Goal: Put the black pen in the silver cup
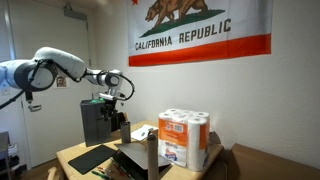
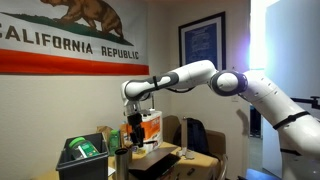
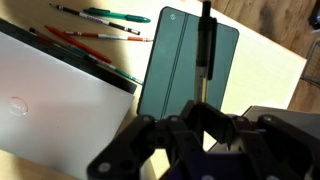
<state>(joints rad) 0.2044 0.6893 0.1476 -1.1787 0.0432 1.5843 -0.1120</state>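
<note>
The black pen still points at the dark green tablet cover, so my gripper should move outward and release it over the silver cup's top.
In the wrist view my gripper (image 3: 205, 108) is shut on the black pen (image 3: 205, 50). The pen sticks straight out from the jaws over a dark green tablet cover (image 3: 185, 60). In both exterior views the gripper (image 1: 118, 96) (image 2: 135, 112) hangs high above the table, pointing down. A small grey cylinder that looks like the silver cup (image 1: 125, 130) stands on the table below and beside the gripper. It is out of the wrist view.
A white laptop (image 3: 60, 95) lies next to the tablet cover. Red and green pens (image 3: 100, 28) lie beyond it. A paper towel pack (image 1: 184, 137) (image 2: 150, 128) stands on the table. A dark bin (image 1: 97, 118) stands behind the gripper. A green bottle is nearby.
</note>
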